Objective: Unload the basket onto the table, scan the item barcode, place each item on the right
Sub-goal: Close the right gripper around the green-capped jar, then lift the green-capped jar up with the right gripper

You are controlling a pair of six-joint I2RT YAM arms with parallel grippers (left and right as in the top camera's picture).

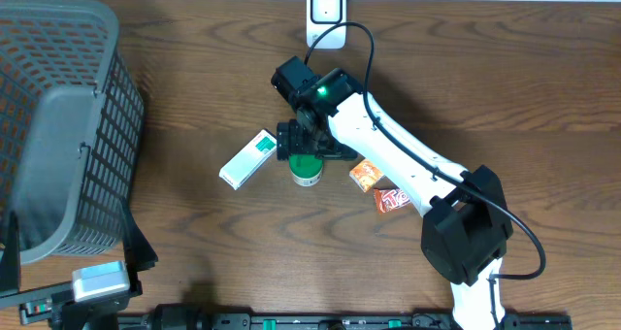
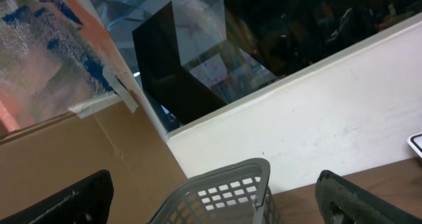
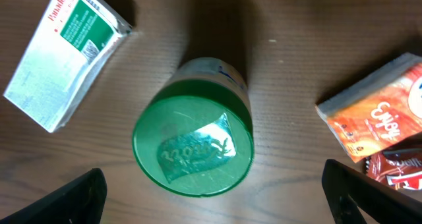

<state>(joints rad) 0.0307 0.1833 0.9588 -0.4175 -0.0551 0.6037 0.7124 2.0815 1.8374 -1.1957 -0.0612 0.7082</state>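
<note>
My right gripper moves down past the green lid (image 1: pixel 307 168) around its body next.
A white can with a green lid (image 1: pixel 307 168) stands upright at the table's middle. My right gripper (image 1: pixel 306 141) hovers just above it, open, its dark fingers wide on either side with nothing between them. Seen from the right wrist, the green lid (image 3: pixel 193 145) fills the centre and the right gripper (image 3: pixel 221 197) straddles its near edge without touching. A white and green box (image 1: pixel 247 158) lies to the can's left. A white scanner-like unit (image 1: pixel 326 15) stands at the back edge. My left gripper (image 2: pixel 214 207) is open and empty, facing the basket.
A large grey mesh basket (image 1: pixel 58 126) fills the left side. An orange packet (image 1: pixel 366 175) and a red packet (image 1: pixel 393 200) lie right of the can, under the right arm. The left arm (image 1: pixel 97 281) sits at the front left corner.
</note>
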